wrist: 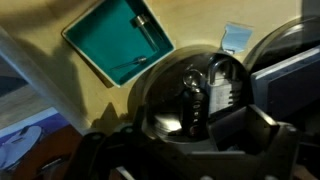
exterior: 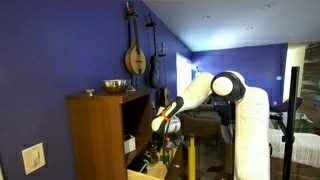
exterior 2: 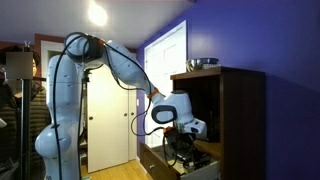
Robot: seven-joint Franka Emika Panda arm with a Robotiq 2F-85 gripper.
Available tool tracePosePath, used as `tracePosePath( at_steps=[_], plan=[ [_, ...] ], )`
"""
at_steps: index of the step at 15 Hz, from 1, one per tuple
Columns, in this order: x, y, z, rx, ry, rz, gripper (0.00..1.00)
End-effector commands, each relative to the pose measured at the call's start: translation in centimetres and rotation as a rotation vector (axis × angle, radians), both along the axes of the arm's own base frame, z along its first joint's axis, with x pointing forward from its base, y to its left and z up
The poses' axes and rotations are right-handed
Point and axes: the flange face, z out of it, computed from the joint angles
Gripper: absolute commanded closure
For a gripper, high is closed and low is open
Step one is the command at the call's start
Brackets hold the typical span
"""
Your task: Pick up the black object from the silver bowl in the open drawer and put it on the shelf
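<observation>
The small black object (wrist: pixel 194 103) is already between the spread fingers, so my gripper needs to go down into the silver bowl next and close around the object.
In the wrist view a silver bowl (wrist: pixel 160 95) sits in the pale wood drawer (wrist: pixel 60 85). A black object (wrist: pixel 194 88) with small buttons lies inside the bowl. My gripper (wrist: pixel 185 150) hangs just above the bowl, its dark fingers spread wide on either side and holding nothing. In both exterior views the gripper (exterior: pixel 160 125) (exterior 2: pixel 186 135) is low at the cabinet's front, over the open drawer (exterior: pixel 148 170) (exterior 2: pixel 195 168). The shelf lies inside the dark recess (exterior: pixel 135 120) above the drawer.
A teal tray (wrist: pixel 112 40) lies in the drawer beside the bowl. A second shiny round container (wrist: pixel 290 40) and a small blue-white item (wrist: pixel 235 38) lie at the far side. Another silver bowl (exterior: pixel 117 86) (exterior 2: pixel 203 63) stands on the cabinet top.
</observation>
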Motion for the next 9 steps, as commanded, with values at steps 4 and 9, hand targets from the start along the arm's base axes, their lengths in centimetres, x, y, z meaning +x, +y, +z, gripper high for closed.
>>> tracePosePath(
  at_steps=[4,9],
  plan=[
    [1.6,0.4,-2.2,-0.089,0.052,-0.016,0.42],
    [1.8,1.4,-2.9,-0.095,0.083,0.016,0.45]
  ],
)
